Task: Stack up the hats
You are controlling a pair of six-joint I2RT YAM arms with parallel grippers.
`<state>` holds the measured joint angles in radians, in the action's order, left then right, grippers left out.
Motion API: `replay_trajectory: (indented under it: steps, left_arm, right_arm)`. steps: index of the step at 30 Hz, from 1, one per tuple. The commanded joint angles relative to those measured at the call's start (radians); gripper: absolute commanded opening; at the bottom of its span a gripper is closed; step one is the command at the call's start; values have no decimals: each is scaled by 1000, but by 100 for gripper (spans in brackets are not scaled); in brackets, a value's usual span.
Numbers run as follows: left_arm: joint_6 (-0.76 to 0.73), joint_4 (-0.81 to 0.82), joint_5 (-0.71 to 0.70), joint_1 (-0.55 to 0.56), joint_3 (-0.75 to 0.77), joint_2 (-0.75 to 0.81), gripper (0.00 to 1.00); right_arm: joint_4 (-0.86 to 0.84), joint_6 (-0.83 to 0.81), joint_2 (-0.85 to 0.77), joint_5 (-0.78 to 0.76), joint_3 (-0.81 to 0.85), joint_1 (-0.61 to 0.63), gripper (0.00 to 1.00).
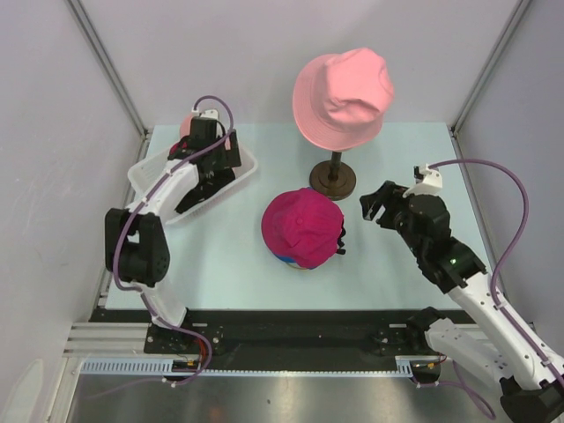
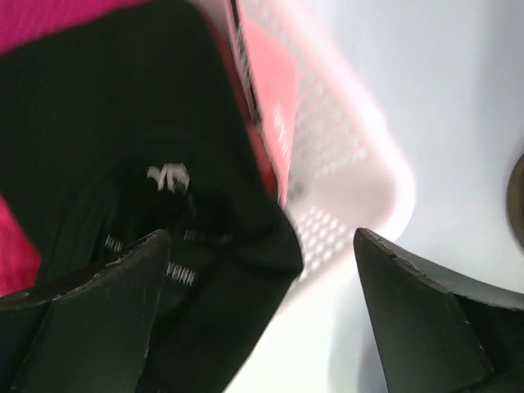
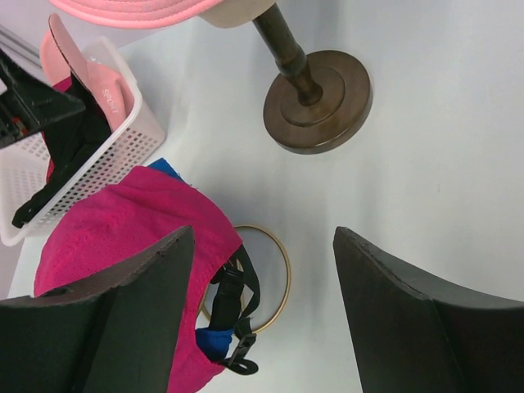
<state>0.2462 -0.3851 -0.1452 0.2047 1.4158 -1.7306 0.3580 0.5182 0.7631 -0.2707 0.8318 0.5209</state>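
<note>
My left gripper needs to go down next, with its fingers on both sides of the black fabric's edge [image 3: 98, 128] beside the light-pink cap [image 3: 90, 78].
A magenta cap [image 1: 302, 227] lies at mid-table on top of a royal-blue cap [image 1: 286, 259], of which only an edge shows. In the right wrist view the magenta cap [image 3: 131, 237] covers the blue cap [image 3: 213, 340], with a black strap and buckle hanging at its edge. A salmon-pink bucket hat [image 1: 342, 97] sits on the mannequin stand. A light-pink cap [image 3: 90, 78] stands in the white basket [image 1: 236, 181]. My left gripper [image 1: 210, 174] is open over the basket, above black fabric [image 2: 164, 205] with white lettering. My right gripper [image 1: 374, 204] is open and empty, right of the magenta cap.
The stand's dark round base [image 1: 334, 181] is just behind the magenta cap. A thin gold ring [image 3: 274, 278] lies on the table under the caps. The basket [image 3: 98, 160] is at the left rear. Grey walls close the sides.
</note>
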Motion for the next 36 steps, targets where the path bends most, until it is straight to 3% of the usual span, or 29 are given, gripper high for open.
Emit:
replay_trajectory:
  steps: [1, 5, 6, 12, 18, 25, 26, 27, 30, 36]
  left_arm:
    - [27, 48, -4, -10, 119, -95, 98]
    - [51, -55, -47, -19, 219, -197, 86]
    - [59, -70, -42, -22, 242, -211, 78]
    - [105, -92, -25, -36, 216, -218, 57]
    - [119, -61, -16, -37, 128, -144, 57]
    - [108, -63, -10, -39, 68, -92, 49]
    - [105, -48, -8, -39, 54, -78, 43]
    - [104, -38, -11, -39, 28, -66, 30]
    - [94, -17, -7, -42, 15, -31, 4]
    - [90, -69, -5, -42, 90, 51, 2]
  right_arm:
    - [-73, -26, 31, 7, 10, 4, 74]
    - [-86, -32, 73, 24, 24, 2, 74]
    - [-90, -32, 85, 27, 30, 1, 74]
    - [-113, -41, 107, 34, 32, -2, 74]
    - [-122, -38, 102, 40, 21, -7, 74]
    - [-119, -26, 81, 48, 6, -7, 74]
    - [-120, -24, 76, 47, 4, -9, 74]
    - [-119, -23, 68, 47, 0, -9, 74]
    - [-120, -17, 58, 48, -10, -9, 74]
    - [-114, -21, 54, 44, 15, -9, 73]
